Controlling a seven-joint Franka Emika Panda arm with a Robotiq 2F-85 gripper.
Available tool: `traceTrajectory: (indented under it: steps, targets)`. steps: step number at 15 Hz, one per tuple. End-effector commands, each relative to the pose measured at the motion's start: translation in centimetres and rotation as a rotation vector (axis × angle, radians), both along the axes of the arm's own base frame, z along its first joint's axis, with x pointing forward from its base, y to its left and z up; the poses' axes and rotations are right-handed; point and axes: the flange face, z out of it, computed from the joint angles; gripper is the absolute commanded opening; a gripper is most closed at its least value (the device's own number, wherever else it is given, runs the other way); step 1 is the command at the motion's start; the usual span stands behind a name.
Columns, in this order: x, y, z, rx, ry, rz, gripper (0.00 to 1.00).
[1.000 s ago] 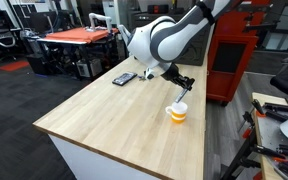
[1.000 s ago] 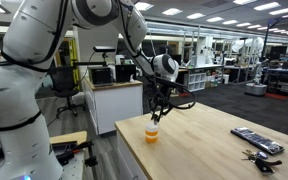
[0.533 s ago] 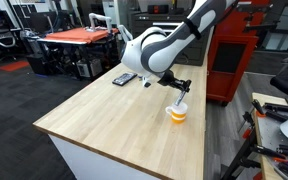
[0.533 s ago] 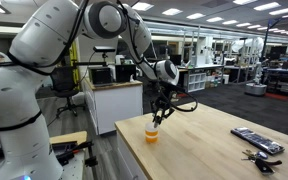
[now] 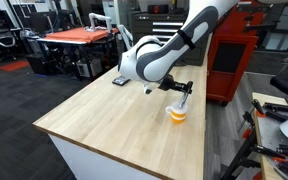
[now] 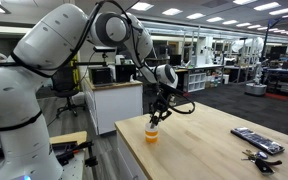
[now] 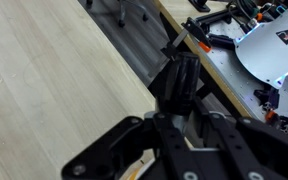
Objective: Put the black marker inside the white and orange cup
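The gripper needs to stay over the white and orange cup's opening [image 5: 177, 108] and open its fingers to let go of the black marker, because the marker already points down there.
The white and orange cup [image 5: 178, 113] stands on the wooden table near its far right edge; it also shows in an exterior view [image 6: 151, 133], and a sliver of it shows at the bottom of the wrist view [image 7: 136, 168]. My gripper [image 5: 181, 92] hangs right above the cup, also seen in an exterior view [image 6: 160, 106]. It is shut on the black marker [image 6: 156, 118], which points down with its tip at the cup's mouth. In the wrist view the marker [image 7: 181, 78] stands dark between the fingers of the gripper [image 7: 184, 98].
A flat dark device [image 5: 123, 79] lies at the table's far side; it also shows in an exterior view [image 6: 256, 140] with a small dark object [image 6: 260, 156] beside it. The table's edge runs just past the cup [image 7: 199, 85]. A red cabinet [image 5: 230, 55] stands behind.
The arm has swung lower and nearer to the table, and the gripper with the marker has dropped a little towards the cup. The cup has not moved.
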Motion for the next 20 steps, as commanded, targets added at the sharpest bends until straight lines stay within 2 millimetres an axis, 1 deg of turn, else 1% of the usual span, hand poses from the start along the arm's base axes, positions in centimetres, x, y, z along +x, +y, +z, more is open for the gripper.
traceTrajectory:
  steps: [1, 6, 7, 8, 9, 10, 13, 15, 16, 20]
  targets:
    - [0.6, 1.1, 0.1, 0.01, 0.029, 0.002, 0.07]
    - [1.2, 2.4, -0.5, 0.037, 0.024, 0.014, 0.07]
    - [1.2, 2.5, -0.6, 0.038, 0.028, 0.01, 0.53]
    - [1.2, 2.6, -0.7, 0.038, 0.033, 0.01, 0.52]
    - [1.2, 2.6, -0.7, 0.039, 0.037, 0.008, 0.55]
    - [1.3, 2.7, -0.7, 0.038, 0.041, 0.002, 0.6]
    - [1.4, 2.5, -0.4, 0.037, 0.048, -0.012, 0.79]
    - [1.8, 2.4, 0.5, 0.053, 0.034, -0.024, 0.92]
    - [2.2, 2.3, 1.4, 0.074, 0.014, -0.036, 0.99]
    - [3.7, 1.2, 5.5, 0.172, -0.104, -0.126, 1.0]
